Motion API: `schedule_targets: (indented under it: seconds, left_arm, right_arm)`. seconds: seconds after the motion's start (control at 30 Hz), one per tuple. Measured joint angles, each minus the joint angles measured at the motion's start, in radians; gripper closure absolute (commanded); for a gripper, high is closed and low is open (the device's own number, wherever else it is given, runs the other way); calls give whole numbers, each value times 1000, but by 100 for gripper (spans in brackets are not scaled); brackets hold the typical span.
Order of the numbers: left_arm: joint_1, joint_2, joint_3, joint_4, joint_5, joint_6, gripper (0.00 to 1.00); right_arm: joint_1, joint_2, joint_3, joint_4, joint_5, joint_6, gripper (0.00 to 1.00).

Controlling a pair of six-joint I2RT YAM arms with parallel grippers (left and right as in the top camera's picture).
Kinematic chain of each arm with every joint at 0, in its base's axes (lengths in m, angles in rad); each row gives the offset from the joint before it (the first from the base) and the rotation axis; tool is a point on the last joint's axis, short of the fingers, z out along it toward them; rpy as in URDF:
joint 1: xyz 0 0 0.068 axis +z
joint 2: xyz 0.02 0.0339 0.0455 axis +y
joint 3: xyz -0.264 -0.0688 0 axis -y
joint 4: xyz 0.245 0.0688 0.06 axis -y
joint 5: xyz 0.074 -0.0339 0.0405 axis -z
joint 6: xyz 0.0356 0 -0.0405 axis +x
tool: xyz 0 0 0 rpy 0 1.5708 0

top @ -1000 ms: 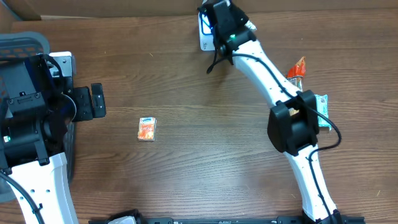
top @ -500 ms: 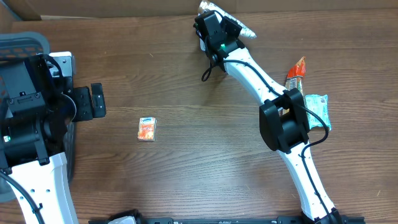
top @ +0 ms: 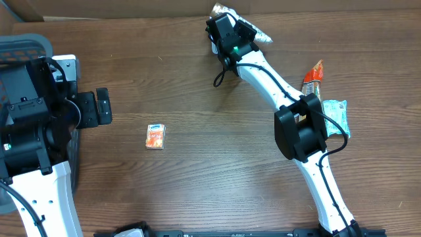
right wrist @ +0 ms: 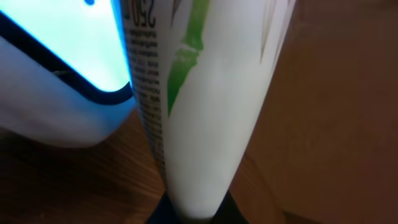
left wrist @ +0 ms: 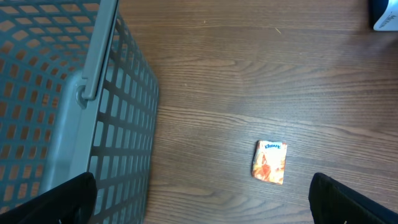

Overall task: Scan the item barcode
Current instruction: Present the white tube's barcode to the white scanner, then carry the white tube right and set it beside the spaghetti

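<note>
My right gripper moves back from the scanner (right wrist: 56,74) next and down beside the spaghetti to release the white tube, as its small print already faces the scanner's glow.
My right gripper (top: 228,33) is at the table's far edge, shut on a white tube with green print (top: 261,35). In the right wrist view that tube (right wrist: 211,106) stands up from the black fingers (right wrist: 163,214), its small-print side facing the scanner (right wrist: 56,74), a white unit glowing pale blue just to its left. From overhead the scanner is almost hidden under the wrist. My left gripper (top: 100,107) hangs open and empty at the left, beside the basket; its black fingertips (left wrist: 62,199) frame bare wood.
A small orange packet (top: 156,136) lies left of centre, also seen as the orange packet (left wrist: 270,162). A grey mesh basket (left wrist: 62,93) fills the left. A spaghetti bag with red-orange ends (top: 314,74) and a green packet (top: 340,113) lie at the right edge.
Over the last second the right wrist swung left and turned, bringing the white tube up against the scanner; in the last half second it barely shifted. The left arm stayed still.
</note>
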Motion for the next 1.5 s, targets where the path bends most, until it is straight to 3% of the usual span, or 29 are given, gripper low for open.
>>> schedule_targets:
  seconds: [0.3, 0.6, 0.77, 0.9, 1.17, 1.37, 1.43, 1.5]
  left_arm:
    - [0, 0, 0, 0, 0, 0, 0]
    - [0, 0, 0, 0, 0, 0, 0]
    - [0, 0, 0, 0, 0, 0, 0]
    - [0, 0, 0, 0, 0, 0, 0]
    - [0, 0, 0, 0, 0, 0, 0]
    - [0, 0, 0, 0, 0, 0, 0]
    - [0, 0, 0, 0, 0, 0, 0]
    - [0, 0, 0, 0, 0, 0, 0]
  right_arm:
    - [0, -93, -3, -300, -198, 183, 96]
    - [-26, -514, 9, -825, -755, 386, 96]
    - [-103, -588, 1, -1022, -946, 444, 96]
    - [-156, -564, -156, -967, -1007, 486, 96]
    - [-207, -519, -640, -713, -1041, 523, 96]
    - [-281, -515, -780, -634, -1036, 566, 96]
    - [-321, -515, -783, -633, -1012, 590, 84]
    - [-351, -515, -783, -629, -991, 605, 80]
